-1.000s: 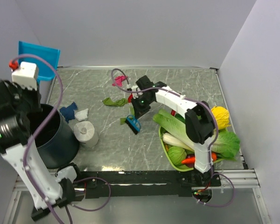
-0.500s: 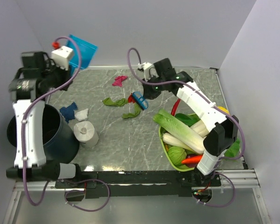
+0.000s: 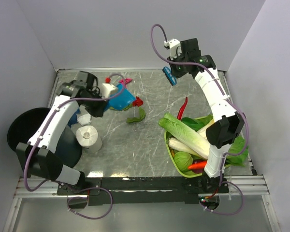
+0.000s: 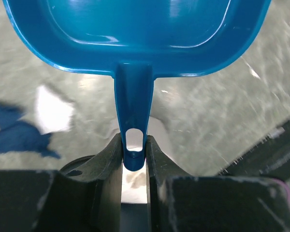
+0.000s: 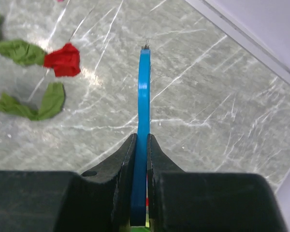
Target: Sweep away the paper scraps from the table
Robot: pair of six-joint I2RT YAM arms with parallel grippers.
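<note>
Next, the left gripper comes back and down to release the dustpan [image 3: 122,99] on the bare tabletop [image 3: 128,129] beside the green scrap, since red and green scraps lie close by.
My left gripper [image 3: 111,94] is shut on the handle of a blue dustpan [image 3: 122,99], held low over the table [image 3: 150,140] at the left middle. In the left wrist view the gripper [image 4: 134,153] clamps the dustpan's handle [image 4: 133,96]. My right gripper [image 3: 176,71] is shut on a small blue brush [image 3: 169,76], raised near the back wall. It also shows in the right wrist view [image 5: 141,145] with the brush [image 5: 144,92] edge-on. Paper scraps lie around: magenta [image 3: 127,81], red [image 3: 137,102], green [image 3: 137,116], white [image 3: 84,118], and blue [image 4: 17,136] partly behind the left arm.
A black bin [image 3: 24,130] stands at the left edge with a white tissue roll [image 3: 89,137] beside it. A green basket [image 3: 168,145] of vegetables fills the right front. A long red chilli [image 3: 183,107] lies behind it. White walls close in the table.
My left arm has brought the dustpan from the back left corner down to the scraps at the left middle. My right arm has lifted the brush away toward the back right.
</note>
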